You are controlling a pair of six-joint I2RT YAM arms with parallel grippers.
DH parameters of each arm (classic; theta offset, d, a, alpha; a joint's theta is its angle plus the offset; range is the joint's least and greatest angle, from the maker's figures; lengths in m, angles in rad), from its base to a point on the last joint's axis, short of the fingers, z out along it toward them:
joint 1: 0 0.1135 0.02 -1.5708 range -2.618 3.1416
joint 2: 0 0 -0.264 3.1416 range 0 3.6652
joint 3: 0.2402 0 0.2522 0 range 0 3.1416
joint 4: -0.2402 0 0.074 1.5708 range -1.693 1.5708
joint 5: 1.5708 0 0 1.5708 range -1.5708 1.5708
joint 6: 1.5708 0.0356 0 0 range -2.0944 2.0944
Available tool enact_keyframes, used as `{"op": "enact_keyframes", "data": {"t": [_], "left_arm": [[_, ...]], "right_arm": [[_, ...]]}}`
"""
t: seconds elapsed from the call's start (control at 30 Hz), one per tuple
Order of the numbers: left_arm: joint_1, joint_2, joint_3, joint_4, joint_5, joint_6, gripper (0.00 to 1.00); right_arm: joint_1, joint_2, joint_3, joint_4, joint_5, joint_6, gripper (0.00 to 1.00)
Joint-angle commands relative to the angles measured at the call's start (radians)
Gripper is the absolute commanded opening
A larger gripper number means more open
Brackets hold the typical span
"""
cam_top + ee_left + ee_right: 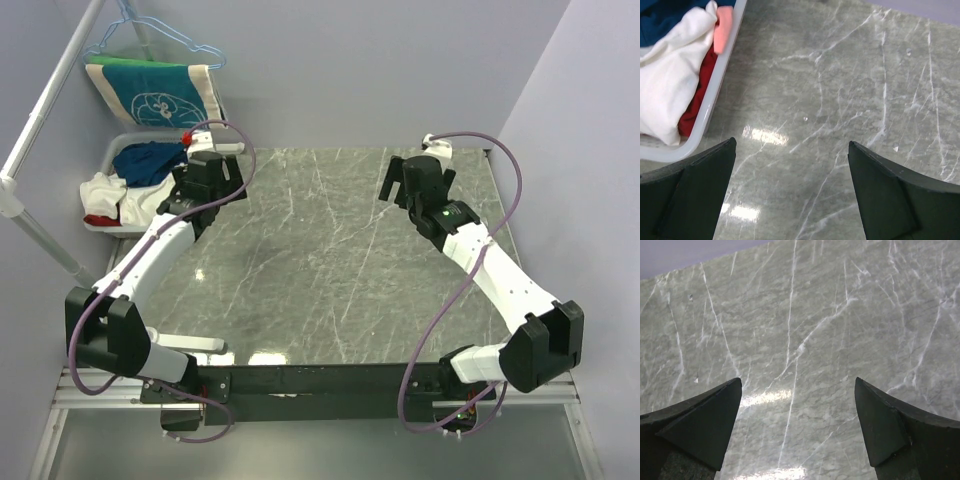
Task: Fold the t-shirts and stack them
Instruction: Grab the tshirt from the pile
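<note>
My left gripper moves across and down to the white t-shirt's fold by the blue t-shirt (163,187) (684,36) next. The fold lies uncovered below it, to its left in the top view.
Several t-shirts lie crumpled in a white basket (103,160) at the table's far left: a cream-white one (103,190), a blue one (150,160) and a red one (98,218). The left wrist view shows the white one (670,85), the red one (696,97), the blue one (660,15) and a salmon-pink bit (723,25) inside the basket rim (715,95). No print shows on the white cloth. My left gripper (200,188) (791,142) is open and empty over bare table just right of the basket. My right gripper (395,188) (797,380) is open and empty above the far right of the table.
The grey marble table (320,260) has purple-grey walls at the back and right. A teal and cream printed cloth (152,95) hangs on a hanger behind the basket. A white pole (40,120) slants along the left side.
</note>
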Motion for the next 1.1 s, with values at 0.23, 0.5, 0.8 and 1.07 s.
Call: {"op": "enact_keyframes", "data": {"t": [0.23,0.5,0.8,1.07], "left_arm": [[-0.011,-0.074,-0.036,0.047,-0.022,0.038,0.99],[-0.011,-0.098,-0.068,0.069,-0.028,0.035,0.99],[-0.011,-0.048,-0.011,0.038,-0.083,0.043,0.99],[0.001,0.125,0.199,-0.08,-0.271,-0.078,0.96]], "right_arm": [[0.003,0.014,0.037,-0.001,-0.046,0.064,1.0],[0.003,0.061,0.102,-0.079,0.005,0.112,1.0],[0.005,0.041,0.095,-0.072,-0.003,0.072,1.0],[0.003,0.101,0.146,-0.104,-0.026,0.092,1.0]]}}
